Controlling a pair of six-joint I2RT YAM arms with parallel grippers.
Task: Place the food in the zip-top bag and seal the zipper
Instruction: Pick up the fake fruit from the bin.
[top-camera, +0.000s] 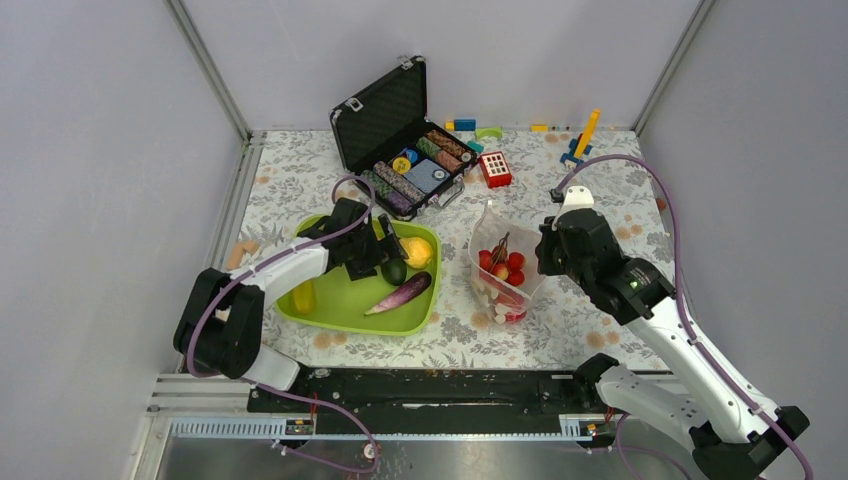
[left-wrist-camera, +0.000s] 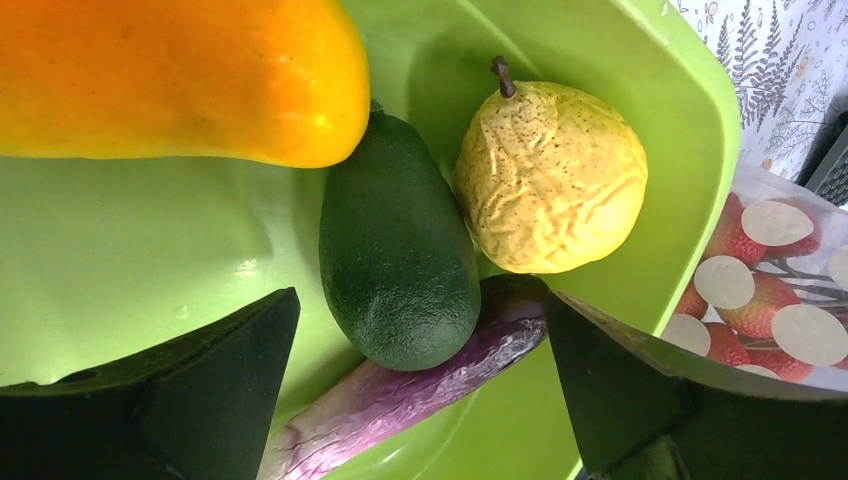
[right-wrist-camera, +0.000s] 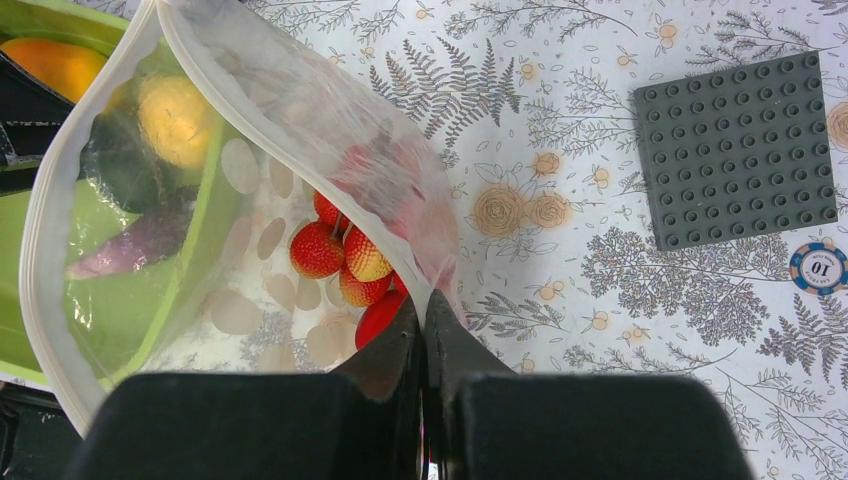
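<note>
My left gripper goes down toward the tray next and closes on the avocado's broad middle (top-camera: 394, 271) (left-wrist-camera: 402, 262), since its open fingers already span the fruit's width.
The dotted zip-top bag (top-camera: 505, 265) lies right of the lime-green tray (top-camera: 340, 305), its mouth held open. Inside are a red berry cluster (right-wrist-camera: 340, 250) and a red apple (right-wrist-camera: 380, 318). My right gripper (right-wrist-camera: 422, 310) is shut on the bag's mouth edge, where the pale zipper (right-wrist-camera: 40, 230) runs round. My left gripper (left-wrist-camera: 420, 300) is open over the tray, jaws either side of the dark green avocado (left-wrist-camera: 398, 250), which lies beside the purple eggplant (left-wrist-camera: 400, 395). A yellow fruit (left-wrist-camera: 550, 180) and an orange-yellow fruit (left-wrist-camera: 180, 80) lie beside them.
An open black case of poker chips (top-camera: 400, 150) stands behind the tray. A red block (top-camera: 495, 168) and coloured building blocks (top-camera: 580, 140) lie at the back. A grey baseplate (right-wrist-camera: 740, 150) and a loose chip (right-wrist-camera: 817, 267) lie right of the bag. Walls enclose the table.
</note>
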